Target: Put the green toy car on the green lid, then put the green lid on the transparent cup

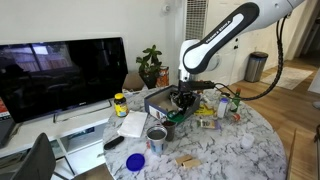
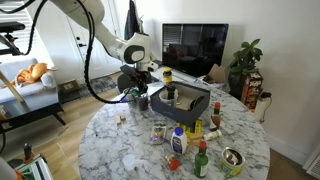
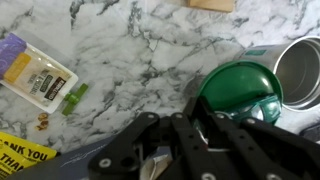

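Observation:
The gripper is beside the black box and still short of the dark cup, so the robot will next move it outward and a little lower and let go of the lid at the dark cup's rim.
The green lid (image 3: 238,85) is a round bright green disc in the wrist view, just beyond my fingertips. My gripper (image 3: 192,118) looks shut on the lid's near rim. In both exterior views the gripper (image 1: 181,103) (image 2: 135,90) hangs low over the marble table with the green lid (image 1: 171,118) at its tip. A dark green, glassy shape (image 3: 263,108) sits at the lid's edge; I cannot tell whether it is the green toy car. The transparent cup shows on the open table in both exterior views, away from the gripper.
A silver metal can (image 3: 300,62) (image 1: 157,135) stands right beside the lid. A blue lid (image 1: 135,161) and a wooden block (image 1: 187,160) lie near the table's front. A black box (image 2: 180,100), bottles (image 2: 178,140) and a snack packet (image 3: 35,72) crowd the table.

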Tool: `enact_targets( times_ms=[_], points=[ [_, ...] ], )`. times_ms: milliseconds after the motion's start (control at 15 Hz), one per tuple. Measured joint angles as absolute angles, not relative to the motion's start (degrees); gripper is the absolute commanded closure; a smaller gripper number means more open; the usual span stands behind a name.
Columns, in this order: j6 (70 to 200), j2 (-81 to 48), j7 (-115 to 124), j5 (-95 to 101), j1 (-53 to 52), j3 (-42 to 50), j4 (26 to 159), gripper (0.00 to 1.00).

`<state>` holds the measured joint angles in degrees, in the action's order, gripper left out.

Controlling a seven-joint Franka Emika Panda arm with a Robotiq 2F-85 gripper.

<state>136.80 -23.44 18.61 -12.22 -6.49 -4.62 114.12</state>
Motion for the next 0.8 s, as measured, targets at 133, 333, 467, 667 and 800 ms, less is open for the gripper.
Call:
enact_targets(
  times_ms=[133, 333, 467, 667, 800],
  points=[
    [137.6, -24.2, 21.6, -11.4, -7.2, -3.9, 113.4, 0.98],
    [138.1, -25.3, 24.9, -10.9, -8.0, -2.9, 112.1, 0.98],
    [138.1, -26.3, 26.5, -10.9, -8.2, -2.4, 111.1, 0.98],
    [138.1, -28.1, 28.3, -10.9, -8.3, -1.8, 109.5, 0.98],
    [138.1, -29.1, 29.2, -10.9, -8.3, -1.6, 108.5, 0.98]
  ],
)
